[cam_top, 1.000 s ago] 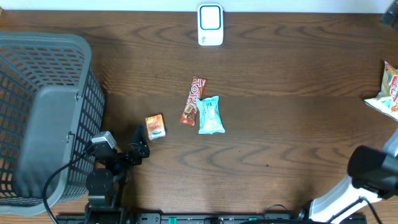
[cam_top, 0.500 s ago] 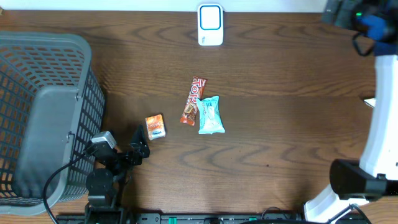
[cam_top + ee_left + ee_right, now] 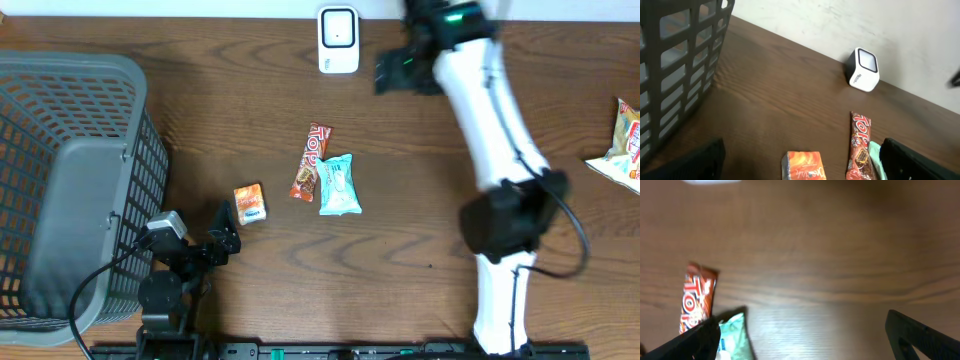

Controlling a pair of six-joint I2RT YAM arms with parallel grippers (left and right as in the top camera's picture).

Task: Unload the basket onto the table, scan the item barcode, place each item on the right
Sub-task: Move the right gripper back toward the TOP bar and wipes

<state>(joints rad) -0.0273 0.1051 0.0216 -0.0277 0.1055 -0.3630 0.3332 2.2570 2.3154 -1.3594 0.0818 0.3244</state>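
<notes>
I need to bring my right gripper back and down next, to the left in the overhead view, onto the teal packet (image 3: 338, 185), because only bare table lies between my fingers.
The white scanner (image 3: 338, 40) with a black-rimmed pale window stands at the table's back edge, also in the left wrist view (image 3: 863, 70). Three items lie mid-table: a red chocolate bar (image 3: 311, 162), a teal packet (image 3: 338, 185) touching it, and a small orange packet (image 3: 249, 203). My left gripper (image 3: 226, 228) rests open just short of the orange packet (image 3: 802, 167), which lies ahead between its fingers, untouched. My right gripper (image 3: 397, 71) hangs open and blurred to the right of the scanner. Its wrist view shows bare table between the fingers (image 3: 920, 335), with the teal packet (image 3: 732, 335) and red bar (image 3: 696, 300) at left.
A large grey plastic basket (image 3: 70, 180) fills the left side of the table. A yellow-and-white snack bag (image 3: 625, 145) lies at the right edge. The right arm's white links (image 3: 490, 120) stretch across the right half of the table.
The right arm has swung from the right edge up and across to the back middle, beside the scanner. The left arm and the items have not moved.
</notes>
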